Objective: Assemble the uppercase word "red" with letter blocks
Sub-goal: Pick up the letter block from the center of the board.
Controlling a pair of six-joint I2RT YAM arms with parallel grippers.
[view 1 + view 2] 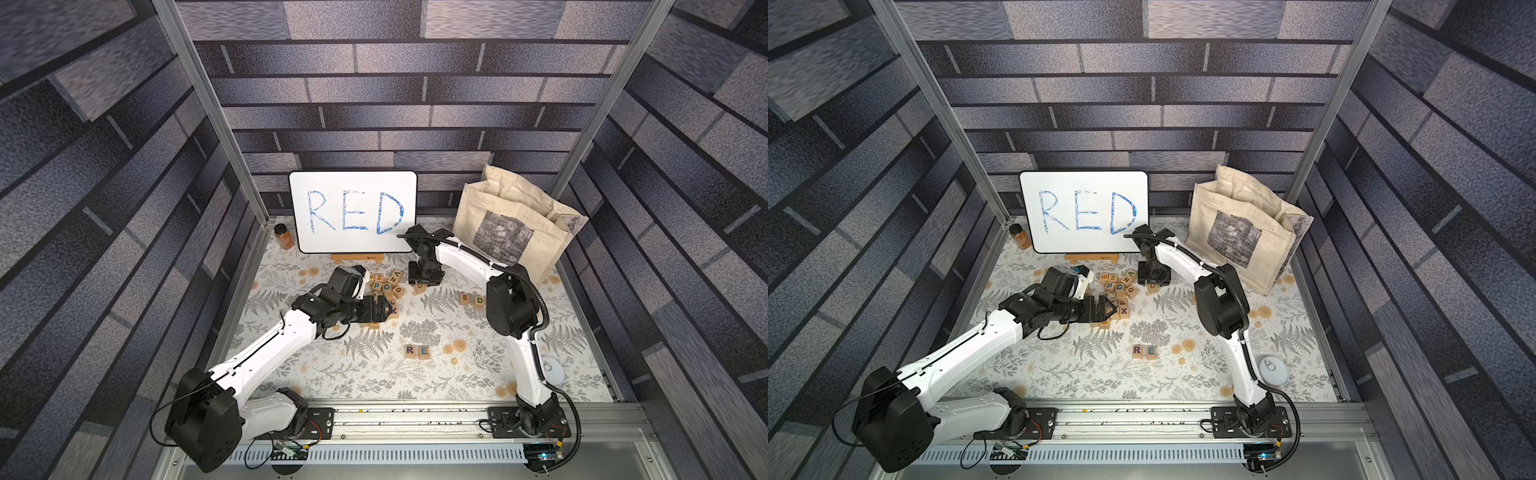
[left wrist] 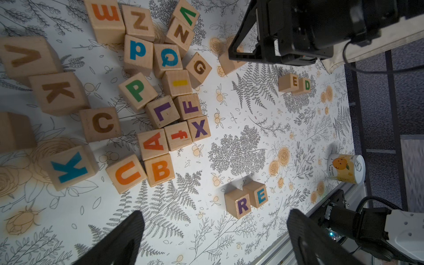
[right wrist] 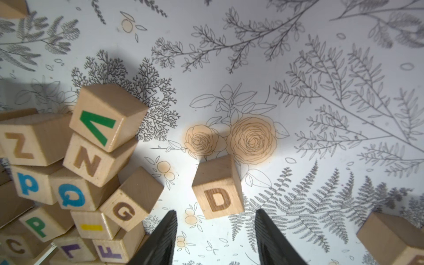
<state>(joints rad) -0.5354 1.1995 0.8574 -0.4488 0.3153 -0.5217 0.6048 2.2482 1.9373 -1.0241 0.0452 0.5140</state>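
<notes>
My right gripper has room because the mat is clear on both sides, so next it should move down over the block with the brown D (image 1: 1153,288) (image 3: 218,190), with one finger past each side.
Two letter blocks stand side by side on the floral mat: the purple R (image 1: 410,351) (image 2: 238,203) and the teal E (image 1: 423,352) (image 2: 257,193). A third block, with a brown D (image 3: 218,190) facing the right wrist camera, lies alone beside the pile (image 1: 419,287). My right gripper (image 1: 424,277) (image 3: 215,212) hangs just over it, part open, the block below the fingertips and untouched. At the near edge of the pile, my left gripper (image 1: 384,309) (image 2: 215,218) is open and holds nothing.
A heap of other letter cubes (image 1: 386,284) lies mid-table. A brown E (image 2: 289,82) and a green D (image 2: 304,86) sit apart on the right. Whiteboard (image 1: 353,212), jar (image 1: 283,236) and tote bag (image 1: 515,224) line the back. A can (image 2: 346,168) stands front right.
</notes>
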